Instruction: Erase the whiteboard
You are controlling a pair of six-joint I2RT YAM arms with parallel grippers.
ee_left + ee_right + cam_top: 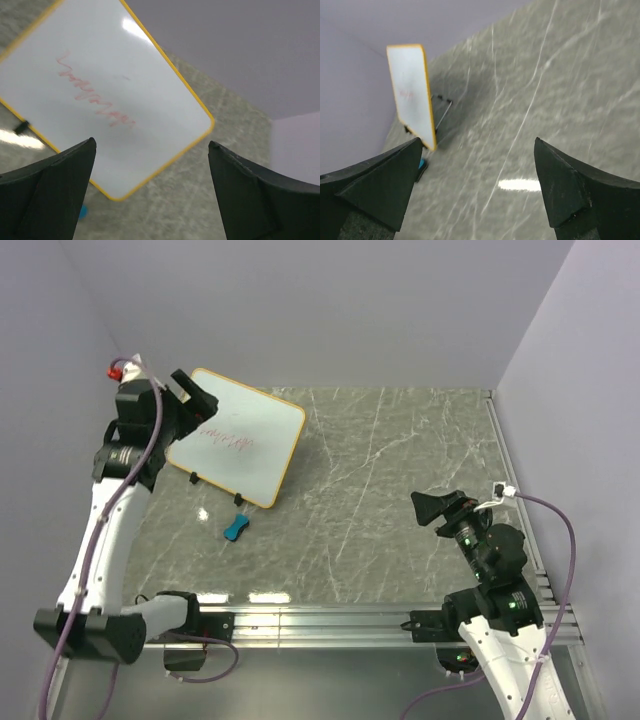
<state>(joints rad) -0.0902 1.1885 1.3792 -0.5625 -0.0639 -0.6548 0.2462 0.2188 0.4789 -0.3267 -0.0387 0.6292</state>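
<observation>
Red scribbles still mark the whiteboard (245, 445), so the robot's left gripper will next go down and back, to the right in the top view, onto the narrow middle of the blue eraser.
The whiteboard (245, 445), white with an orange-tan frame and black clip feet, stands tilted at the far left of the table, with red scribbles across its middle. My left gripper (198, 398) hovers over its upper left part, open and empty. In the left wrist view the whiteboard (115, 95) fills the space between and above the fingers of the left gripper (151, 145). The small blue eraser (237, 529) lies on the table just in front of the board. My right gripper (432, 508) is open and empty at the right, far from the board (410, 92); the eraser (422, 164) peeks out by its left finger.
The table top is grey marble (400, 480), closed in by pale walls at the back, left and right. A red-capped item (117, 368) sits on the wrist of my left arm. Metal rails run along the near edge (330, 620) and the right edge (515, 490).
</observation>
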